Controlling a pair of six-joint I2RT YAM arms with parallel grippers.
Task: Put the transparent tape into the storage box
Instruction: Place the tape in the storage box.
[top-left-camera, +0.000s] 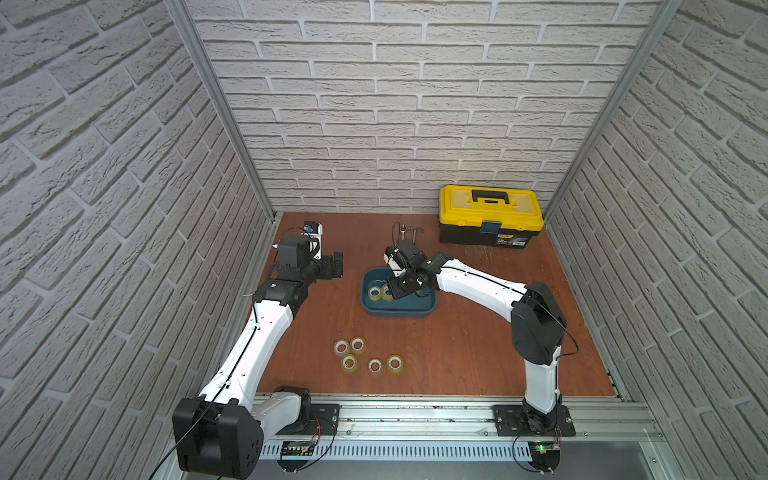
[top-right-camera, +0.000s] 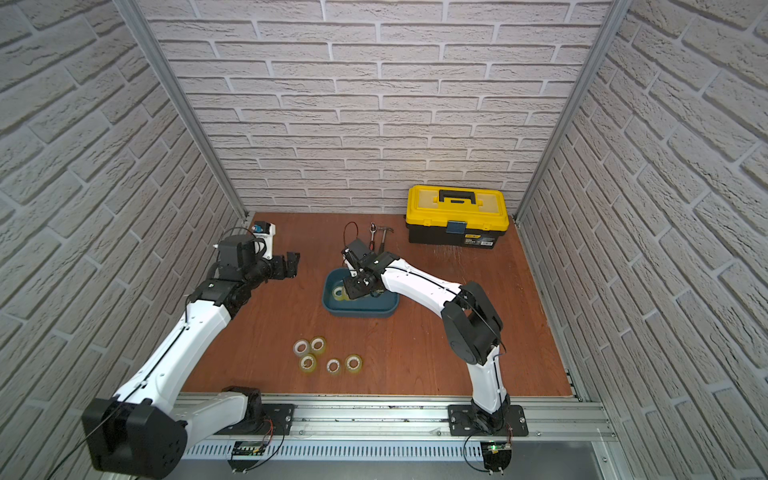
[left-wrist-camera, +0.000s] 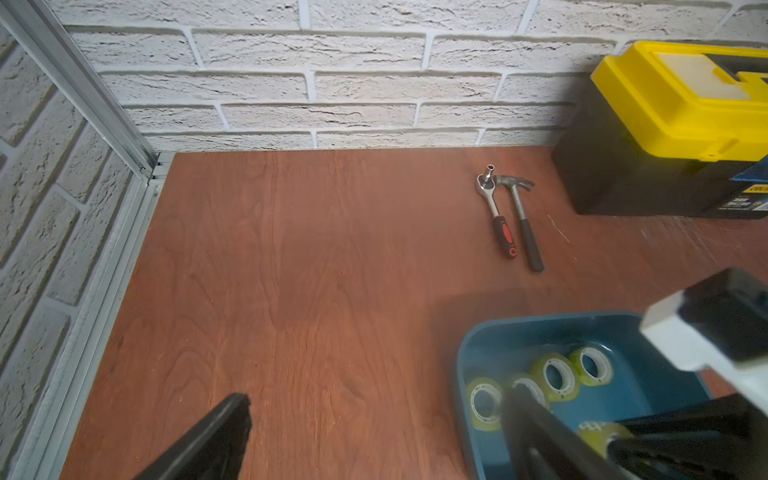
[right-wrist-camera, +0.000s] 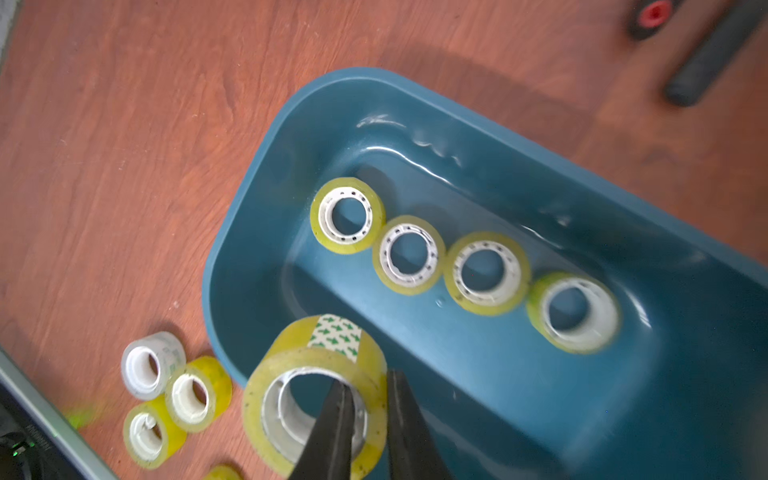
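Next I should lower my right gripper toward the bare bottom of the storage box beside the row's end roll nearest my left gripper and release its tape there, because that spot stands empty.
The storage box (top-left-camera: 399, 313) (top-right-camera: 357, 312) is a shallow teal tub in the middle of the table. Several yellowish transparent tape rolls (right-wrist-camera: 324, 232) lie in a row on its floor (right-wrist-camera: 498, 374). My right gripper (right-wrist-camera: 365, 380) (top-left-camera: 390, 291) hangs over the tub's near edge. It is shut on another tape roll (right-wrist-camera: 299, 338), one finger inside the core and one outside the wall. Several loose rolls (top-left-camera: 344, 360) (top-right-camera: 302, 360) lie on the table in front of the tub. My left gripper (left-wrist-camera: 376, 415) (top-left-camera: 338, 264) is open and holds nothing, to the left of the tub.
A yellow-lidded black toolbox (top-left-camera: 490, 216) stands at the back right. A ratchet (left-wrist-camera: 496, 212) and a hammer (left-wrist-camera: 519, 216) lie side by side behind the tub. Brick-pattern walls close in the left, back and right sides.
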